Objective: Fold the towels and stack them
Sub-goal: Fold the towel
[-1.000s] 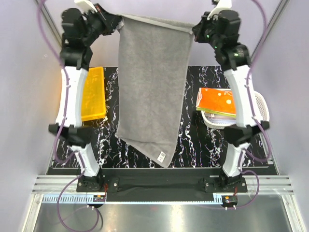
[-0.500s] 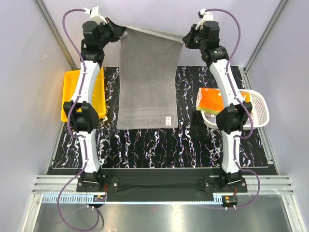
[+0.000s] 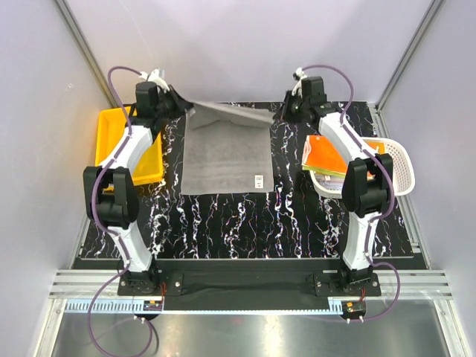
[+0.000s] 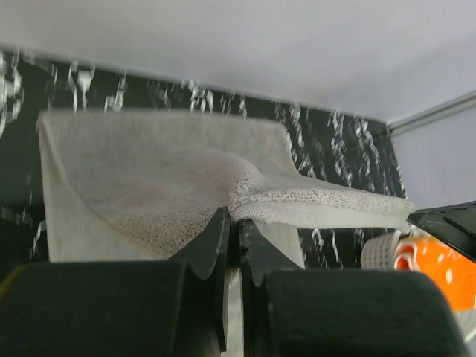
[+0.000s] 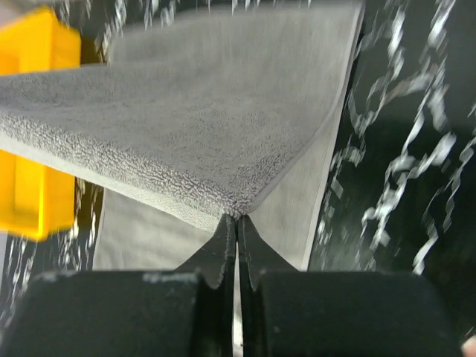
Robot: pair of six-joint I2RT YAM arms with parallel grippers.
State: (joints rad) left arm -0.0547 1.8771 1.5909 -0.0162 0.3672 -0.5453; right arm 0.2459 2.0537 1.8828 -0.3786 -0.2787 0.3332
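Note:
My left gripper carries the towel's pinched corner back and down over the towel's side by the bin next.
A plain grey towel (image 3: 223,156) lies mostly flat on the black marbled table (image 3: 245,223), its white tag at the near right corner. Its far edge is lifted between the two arms. My left gripper (image 3: 182,104) is shut on the towel's far left corner, with the cloth (image 4: 149,178) pinched at the fingertips (image 4: 236,219). My right gripper (image 3: 281,113) is shut on the far right corner, where the grey terry (image 5: 193,126) meets the closed tips (image 5: 236,219). An orange-yellow towel (image 3: 331,156) lies folded on top of the basket at the right.
A yellow plastic bin (image 3: 108,137) stands at the left edge of the table, partly behind the left arm. A white slotted basket (image 3: 398,167) holding folded cloth sits at the right edge. Grey walls close in the far side.
Both arms have come down from high up, still holding the towel's corners. The hanging grey towel now lies spread on the table, only its far edge raised.

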